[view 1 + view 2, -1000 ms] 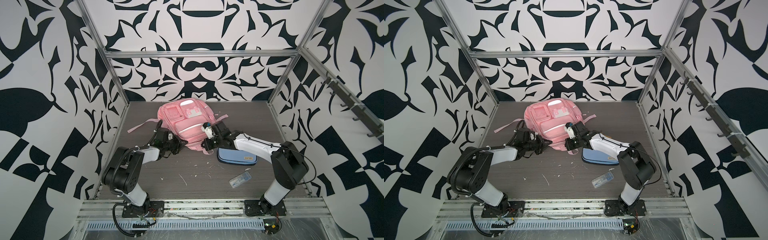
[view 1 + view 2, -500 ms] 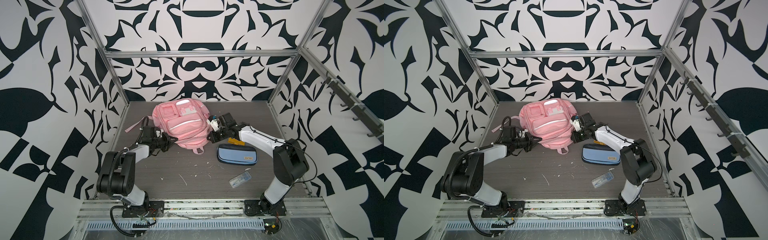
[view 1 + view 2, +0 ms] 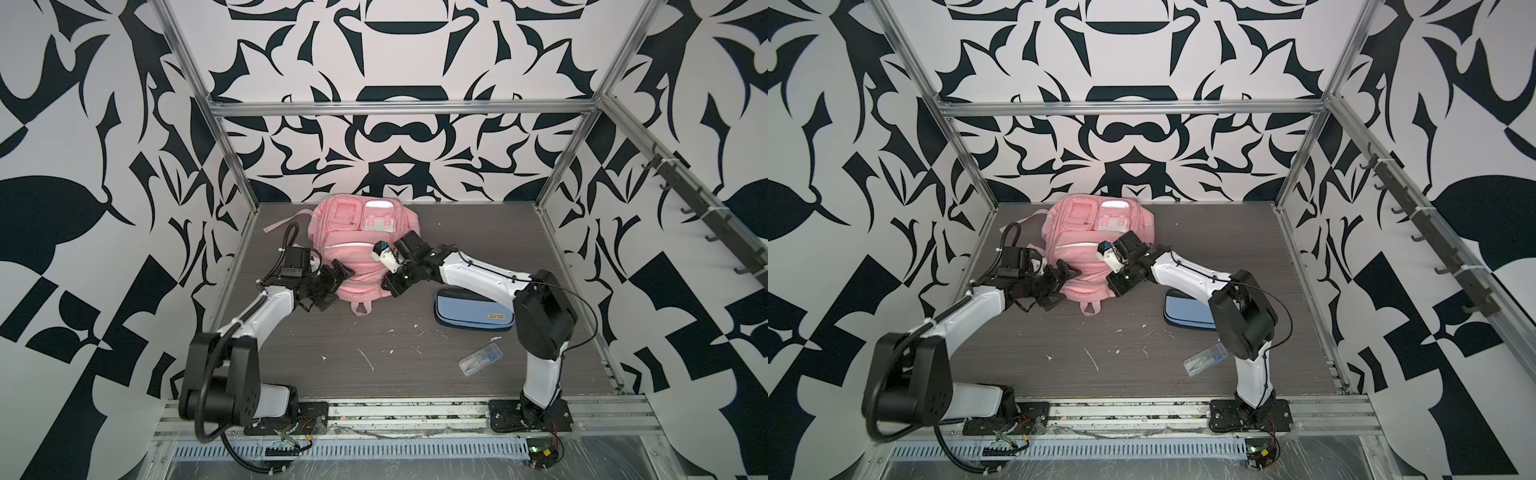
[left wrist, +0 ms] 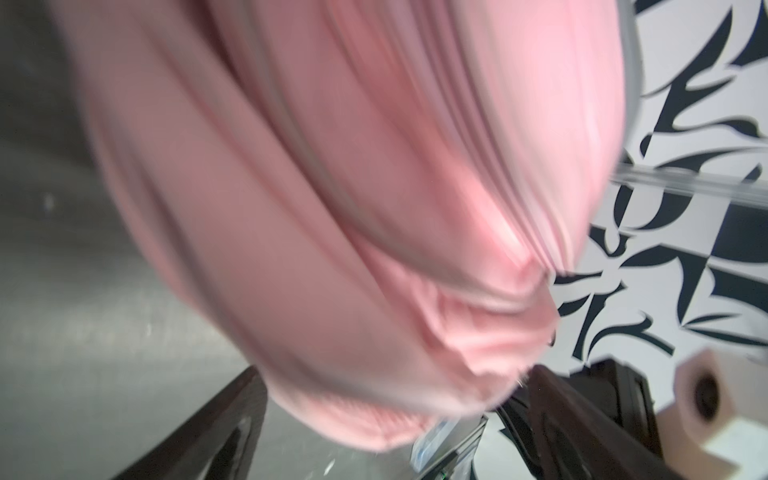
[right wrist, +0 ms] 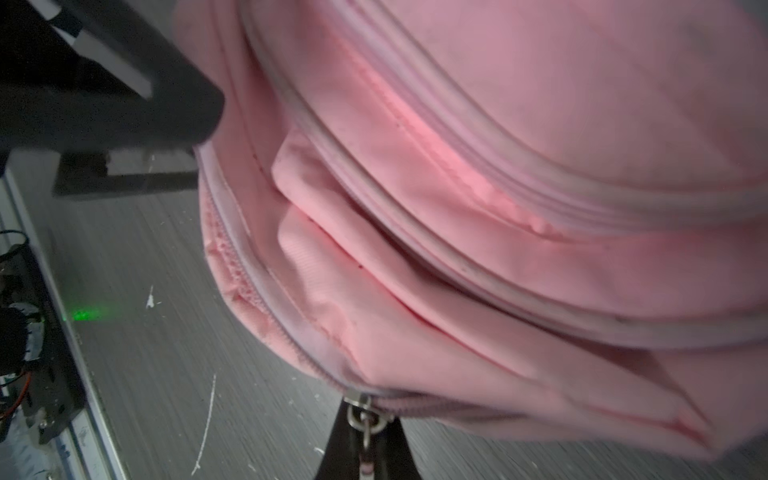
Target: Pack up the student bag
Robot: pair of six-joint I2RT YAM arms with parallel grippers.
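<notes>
I will next pull my right gripper outward along the bag's side by the pencil case, then let go of the metal zip pull point(image 5: 365, 419), because the zip runs on that way.
The pink student bag point(image 3: 360, 249) point(image 3: 1096, 245) lies flat at the back middle of the table, its handle loop towards the front. My left gripper point(image 3: 338, 284) point(image 3: 1064, 282) stands open at the bag's left lower side. In the left wrist view the blurred bag point(image 4: 353, 187) bulges between the spread fingers point(image 4: 216, 432), and the left gripper point(image 4: 386, 453) holds nothing. My right gripper point(image 3: 388, 286) point(image 3: 1115, 286) is at the bag's right lower corner. In the right wrist view the right gripper point(image 5: 365, 457) is shut on the metal zip pull point(image 5: 365, 419) of the bag point(image 5: 498, 208).
A light-blue and navy pencil case point(image 3: 473, 313) point(image 3: 1185, 311) lies right of the bag, partly under the right arm. A small clear plastic box point(image 3: 481, 359) point(image 3: 1206, 358) sits nearer the front right. White scraps dot the table. A hook rail point(image 3: 706, 224) lines the right wall.
My left gripper has gone from shut to open, letting go of the bag. My right gripper, still shut, has moved slightly left, at the bag's front right corner.
</notes>
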